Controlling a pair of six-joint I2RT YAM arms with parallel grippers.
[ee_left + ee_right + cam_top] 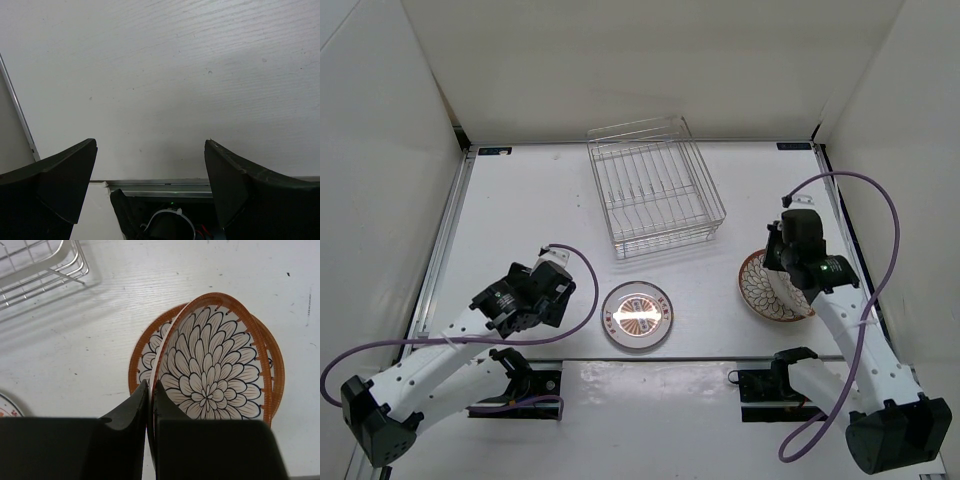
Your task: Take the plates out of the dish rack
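Observation:
My right gripper is holding the petal plate. I will lower it next onto its flat twin [774, 287], and then I will release the petal plate's rim.
The silver wire dish rack [655, 187] stands at the back middle with no plates in it; its corner shows in the right wrist view [40, 265]. A striped plate [637, 315] lies flat on the table in front of it. My right gripper [151, 387] is shut on the rim of a petal plate [215, 365], held tilted just above a second petal plate [145, 357] lying flat; both show in the top view [772, 288]. My left gripper [150, 150] is open and empty over bare table, left of the striped plate.
White walls close in the table on three sides. A metal rail [160, 186] runs along the near edge by the arm bases. Purple cables [865, 200] loop off both arms.

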